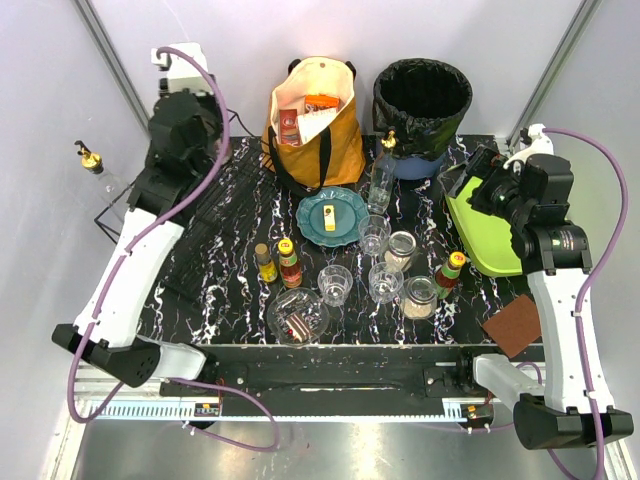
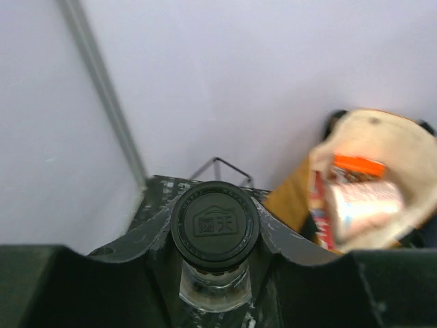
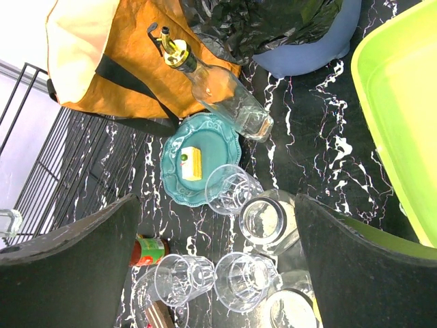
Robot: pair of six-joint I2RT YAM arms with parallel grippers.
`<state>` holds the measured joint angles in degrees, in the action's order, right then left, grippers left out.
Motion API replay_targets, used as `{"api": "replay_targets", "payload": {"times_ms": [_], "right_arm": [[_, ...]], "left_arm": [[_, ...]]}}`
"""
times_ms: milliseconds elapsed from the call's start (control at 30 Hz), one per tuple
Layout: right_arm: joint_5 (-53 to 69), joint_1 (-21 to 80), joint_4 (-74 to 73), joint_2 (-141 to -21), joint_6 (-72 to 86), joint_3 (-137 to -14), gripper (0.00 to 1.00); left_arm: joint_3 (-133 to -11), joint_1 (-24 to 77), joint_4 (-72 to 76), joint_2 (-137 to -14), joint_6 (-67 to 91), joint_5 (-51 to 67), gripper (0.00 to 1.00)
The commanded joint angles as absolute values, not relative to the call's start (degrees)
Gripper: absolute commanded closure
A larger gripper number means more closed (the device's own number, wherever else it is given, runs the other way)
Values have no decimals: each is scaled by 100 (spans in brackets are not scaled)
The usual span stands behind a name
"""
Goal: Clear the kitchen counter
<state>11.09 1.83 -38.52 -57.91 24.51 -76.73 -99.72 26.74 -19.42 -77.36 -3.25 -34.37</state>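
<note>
The clear bottle in my left gripper hangs above the wire rack (image 1: 200,215), so it shifts toward the gold-spouted bottle on the far left next. Then it goes down to the rack and gets released.
The kitchen counter (image 1: 230,290) is black with white veins and carries many items. My left gripper (image 2: 215,220) is shut on the neck of a clear bottle with a black cap (image 2: 215,229). In the top view this gripper (image 1: 188,128) hangs over the far left, above the wire rack (image 1: 200,215), and hides the bottle. My right gripper (image 1: 478,178) stands open and empty by the lime-green tray (image 1: 490,245). In the right wrist view its jaws (image 3: 218,263) stand wide above clear glasses (image 3: 246,280) and a jar (image 3: 270,222).
At the back stand an orange tote bag (image 1: 315,125) and a black-lined bin (image 1: 422,100). In the middle are a teal plate (image 1: 332,215), an oil bottle (image 1: 382,175), sauce bottles (image 1: 289,262) and a glass bowl (image 1: 297,315). A brown pad (image 1: 513,325) lies front right.
</note>
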Motion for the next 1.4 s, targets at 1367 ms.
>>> {"api": "replay_targets", "payload": {"times_ms": [1367], "right_arm": [[888,185,-3735,-5915,2250,-7541,0]], "left_arm": [[-10820,-466,-2435,-8868,1204,-2707,100]]}}
